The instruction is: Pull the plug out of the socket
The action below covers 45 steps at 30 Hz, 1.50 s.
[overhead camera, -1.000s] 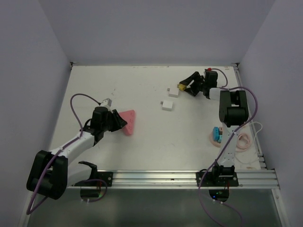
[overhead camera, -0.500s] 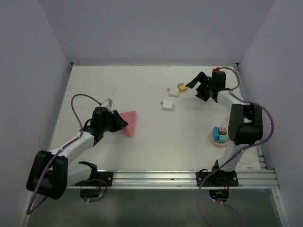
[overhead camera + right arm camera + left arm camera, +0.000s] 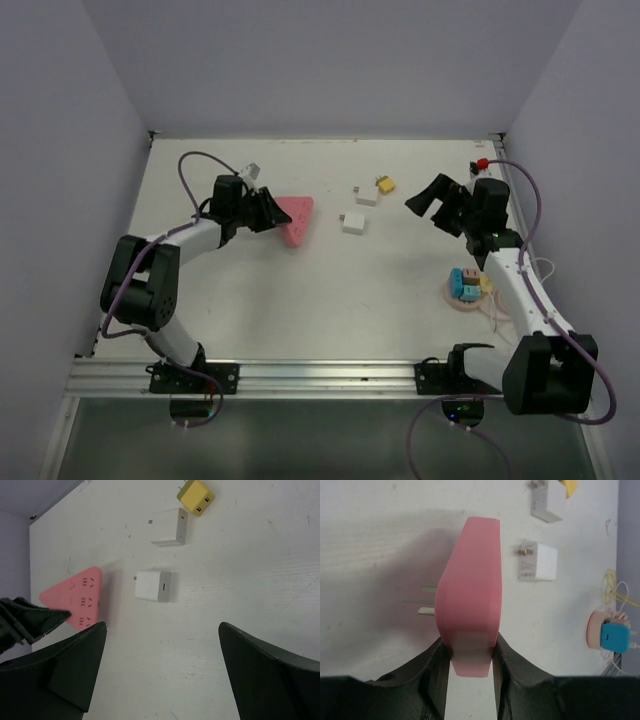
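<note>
I will move my left gripper to the right in the top view, outward and down, and release the socket (image 3: 294,218), because there is bare tabletop by the white plugs on that side.
My left gripper (image 3: 266,211) is shut on one corner of the pink triangular socket (image 3: 294,218), held just above the table at the back left. In the left wrist view the fingers clamp the pink socket (image 3: 470,595) edge-on, with its metal prongs (image 3: 427,611) sticking out left. The socket (image 3: 77,597) face shows only bare slots. A yellow plug (image 3: 384,184), a flat white plug (image 3: 366,196) and a white cube plug (image 3: 353,222) lie loose at the back centre. My right gripper (image 3: 425,195) hangs open to their right, holding nothing.
A round pink base with blue and coloured blocks (image 3: 465,288) sits at the right, with thin cables (image 3: 503,302) beside it. Purple walls close in the back and both sides. The metal rail (image 3: 320,375) runs along the near edge.
My right gripper opened, left the yellow plug and drew back toward the right. My left arm carried the pink socket toward the back and a little right.
</note>
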Motion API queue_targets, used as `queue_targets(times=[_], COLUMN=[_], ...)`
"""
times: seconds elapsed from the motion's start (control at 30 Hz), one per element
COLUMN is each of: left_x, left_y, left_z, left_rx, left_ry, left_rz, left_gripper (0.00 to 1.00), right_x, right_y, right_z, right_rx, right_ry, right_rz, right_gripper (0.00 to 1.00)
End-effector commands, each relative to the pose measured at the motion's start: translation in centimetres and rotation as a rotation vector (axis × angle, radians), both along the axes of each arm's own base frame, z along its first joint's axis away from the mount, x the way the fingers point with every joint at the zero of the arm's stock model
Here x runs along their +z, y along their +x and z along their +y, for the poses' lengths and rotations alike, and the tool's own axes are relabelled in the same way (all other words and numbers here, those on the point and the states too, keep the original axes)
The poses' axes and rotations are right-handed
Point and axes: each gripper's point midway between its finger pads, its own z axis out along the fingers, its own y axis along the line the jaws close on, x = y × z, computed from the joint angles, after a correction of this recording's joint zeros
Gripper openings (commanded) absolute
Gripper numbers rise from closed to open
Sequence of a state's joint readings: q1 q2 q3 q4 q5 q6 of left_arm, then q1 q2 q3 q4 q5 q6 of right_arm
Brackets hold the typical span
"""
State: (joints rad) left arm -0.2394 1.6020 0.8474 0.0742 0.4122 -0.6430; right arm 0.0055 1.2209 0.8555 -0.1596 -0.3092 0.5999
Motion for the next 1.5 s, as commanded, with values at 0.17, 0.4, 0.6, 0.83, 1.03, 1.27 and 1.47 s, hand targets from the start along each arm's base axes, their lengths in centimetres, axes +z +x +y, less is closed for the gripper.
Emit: queue_targets(times=[0.17, 0.4, 0.6, 0.83, 1.03, 1.27, 1.47], left_x=[2.5, 0.6, -2.9, -3.8, -2.5, 1.0, 7.2], left_y=[9.2, 12.5, 12.6, 12.1, 12.4, 12.0, 7.9], left_z=[-5.8, -7.6, -8.2, -7.0, -5.4, 0.1, 3.6], left_rx=[-0.187, -0.198, -0.183, -0.130, -0.078, 0.059, 0.093], left_ry=[-0.217, -0.265, -0.243, -0.196, -0.118, 0.191, 0.345], left_rz=[-0.132, -0.100, -0.027, -0.004, -0.023, -0.066, -0.170], left_gripper=[0.00, 0.00, 0.25, 0.64, 0.95, 1.00, 1.00], right_x=[1.0, 0.3, 0.2, 0.0, 0.4, -0.4, -1.1], right_y=[-3.8, -4.7, -5.1, -6.5, -9.1, -11.7, -12.6], right_z=[-0.1, -0.3, -1.0, -3.6, -6.3, -9.0, -10.0], right_rx=[0.041, 0.031, 0.017, -0.090, -0.167, -0.274, -0.313], right_ry=[-0.042, -0.056, -0.094, -0.202, -0.326, -0.432, -0.477], right_rz=[-0.024, -0.003, 0.018, 0.117, 0.192, 0.292, 0.365], right_gripper=[0.99, 0.99, 0.99, 0.98, 0.98, 0.99, 0.99])
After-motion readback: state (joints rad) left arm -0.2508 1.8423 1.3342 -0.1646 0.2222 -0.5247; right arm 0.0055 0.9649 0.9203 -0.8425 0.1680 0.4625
